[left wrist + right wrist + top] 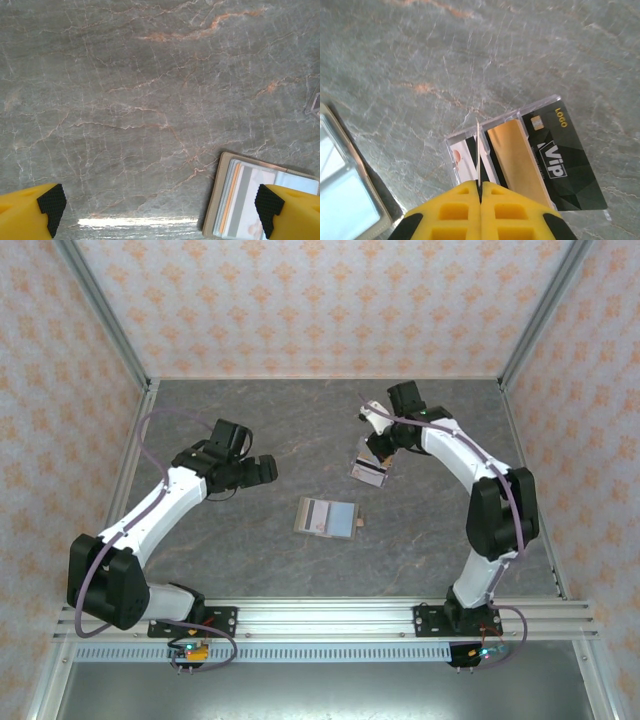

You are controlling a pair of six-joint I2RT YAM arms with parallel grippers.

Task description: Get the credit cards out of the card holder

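My right gripper should lower the thin credit card onto the white card in the clear tray's white-card slot (368,477) (464,161) next and let go of it there, as the slot is just below my right gripper.
The card holder (326,517) lies open on the grey table, olive rim around a grey-blue inside, a small brown tab on its right edge. In the left wrist view its left half (223,184) shows credit cards (239,197) tucked in the slots, one with an orange edge. My left gripper (266,470) hovers open and holds nothing, up and to the left of the card holder, with the fingertips (50,205) wide apart. My right gripper (480,184) is shut on a thin credit card (478,150), seen edge-on, just above a clear tray (470,132).
The clear tray (368,469) holds a black VIP card (565,160), a gold card (512,155) and a white one (462,160). A corner of the card holder (345,195) lies at the left in the right wrist view. Patterned walls enclose the table on three sides.
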